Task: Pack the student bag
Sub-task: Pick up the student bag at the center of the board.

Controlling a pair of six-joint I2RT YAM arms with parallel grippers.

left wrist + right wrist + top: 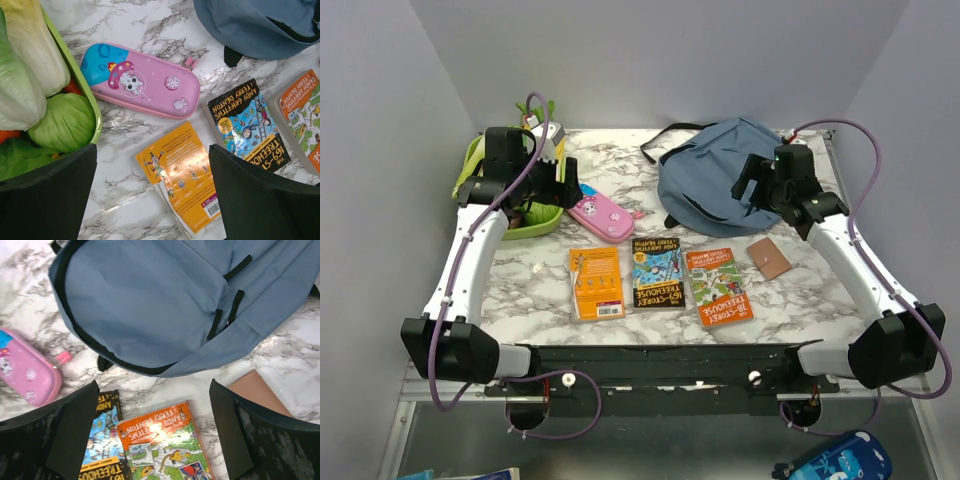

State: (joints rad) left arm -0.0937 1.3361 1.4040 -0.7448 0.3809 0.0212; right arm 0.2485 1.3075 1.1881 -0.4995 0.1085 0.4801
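I will move my right gripper to the left in the top view and down to close on the bag's black zipper rim (691, 205) (111, 357), because it lies below my gripper on that side.
The dusty-blue student bag (720, 165) lies at the back right of the marble table, its black straps trailing to the left. My right gripper (752, 185) hovers open over its near edge, and the right wrist view shows the bag (160, 300) just ahead of the open gripper (154, 382), which holds nothing. My left gripper (560, 185) hangs open by the pink pencil case (600, 216). In the left wrist view that gripper (152, 146) is empty above a yellow book (182, 180). Three books lie in a row: yellow (595, 283), black-and-blue (658, 273), orange-and-green (723, 286).
A green basket (535, 228) of toy vegetables stands at the back left beside the left gripper. A small brown card (769, 257) lies right of the books. A bright-blue printed pouch (835, 462) sits below the table's front edge.
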